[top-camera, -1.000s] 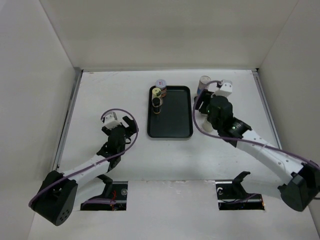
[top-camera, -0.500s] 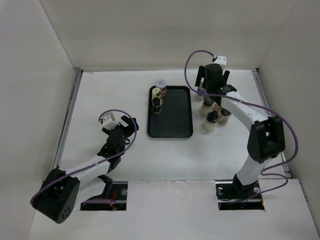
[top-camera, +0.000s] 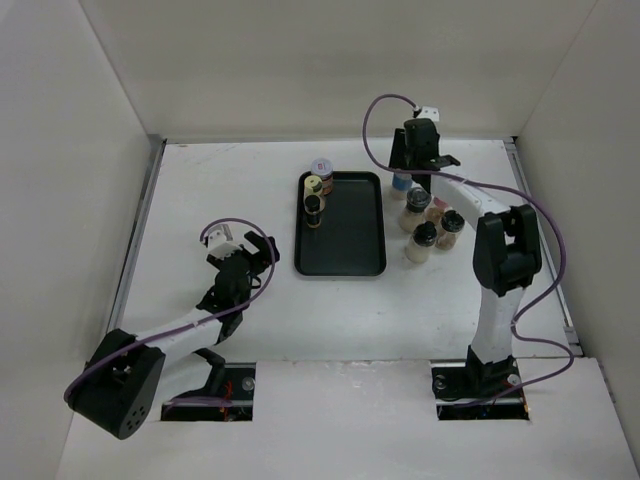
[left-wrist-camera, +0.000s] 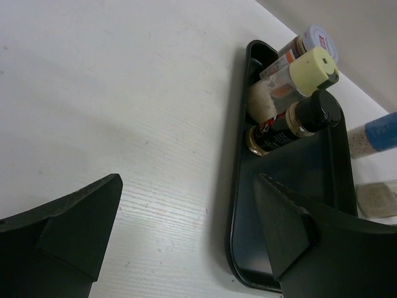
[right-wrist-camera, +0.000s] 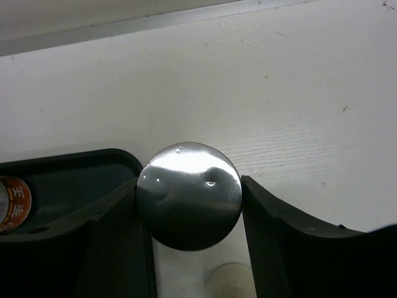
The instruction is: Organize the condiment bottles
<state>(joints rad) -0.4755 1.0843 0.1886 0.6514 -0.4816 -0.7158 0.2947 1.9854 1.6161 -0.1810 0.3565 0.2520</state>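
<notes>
My right gripper moves back and to the left in the top view next, over the tray's bottom beside the black cap point(top-camera: 314, 206). It then releases the tall bottle where space remains.
A black tray point(top-camera: 345, 235) holds three bottles in its far left corner: pinkish cap point(top-camera: 321, 168), yellow cap point(top-camera: 314, 185), black cap point(top-camera: 314, 206). Right of the tray stand the tall blue-label bottle point(top-camera: 400, 183) and several small jars point(top-camera: 422, 242). My right gripper point(top-camera: 414, 158) is over the tall bottle. In the right wrist view both fingers of the right gripper point(right-wrist-camera: 188, 186) press the sides of the bottle's shiny grey cap point(right-wrist-camera: 188, 205). My left gripper point(top-camera: 251, 254) is open and empty over the table left of the tray, and it also shows in the left wrist view point(left-wrist-camera: 186, 239).
White walls close in the table on three sides. The left wrist view shows the tray's near left edge point(left-wrist-camera: 239, 236) close to my right finger, the three bottles point(left-wrist-camera: 315, 67) in it, and the blue-label bottle point(left-wrist-camera: 384, 129). A whitish cap point(right-wrist-camera: 231, 280) sits below the right gripper.
My right arm has swung from over the jars to the table's back and stretched out. Its gripper now sits around the tall bottle's cap. The left arm has barely moved.
</notes>
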